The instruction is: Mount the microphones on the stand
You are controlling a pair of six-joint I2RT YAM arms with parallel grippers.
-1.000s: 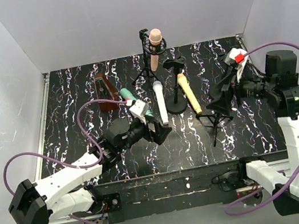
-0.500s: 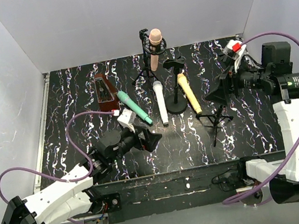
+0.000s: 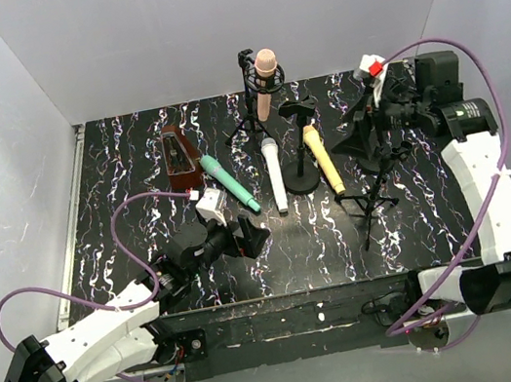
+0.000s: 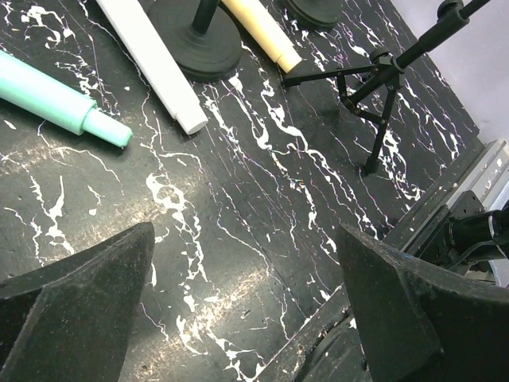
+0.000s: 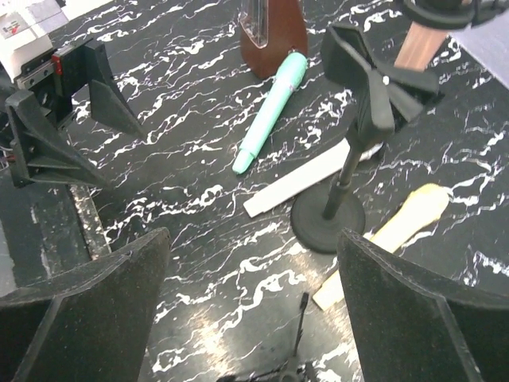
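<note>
My left gripper should move outward and tilt level onto the round-base stand's clip, since that stands outward and to the gripper's right in the top view.
A pink microphone [image 3: 264,76] stands clipped in the far tripod stand [image 3: 252,102]. A green microphone [image 3: 229,183], a white one [image 3: 274,175] and a yellow one [image 3: 323,159] lie on the black marbled table around a round-base stand [image 3: 302,183] with an empty clip [image 3: 297,107]. An empty tripod stand [image 3: 375,192] stands at the right. My left gripper [image 3: 252,239] is open and empty, near of the green and white microphones [image 4: 155,60]. My right gripper [image 3: 355,139] is open and empty, above the right tripod stand, facing the clip [image 5: 374,83].
A brown metronome [image 3: 179,158] stands left of the green microphone. White walls enclose the table on three sides. A black rail runs along the near edge [image 3: 305,301]. The left gripper's fingers [image 5: 64,119] show in the right wrist view.
My left gripper has drawn back from the white microphone toward the near edge, still empty. My right gripper has come down a little and moved left and farther back, over the right tripod stand.
</note>
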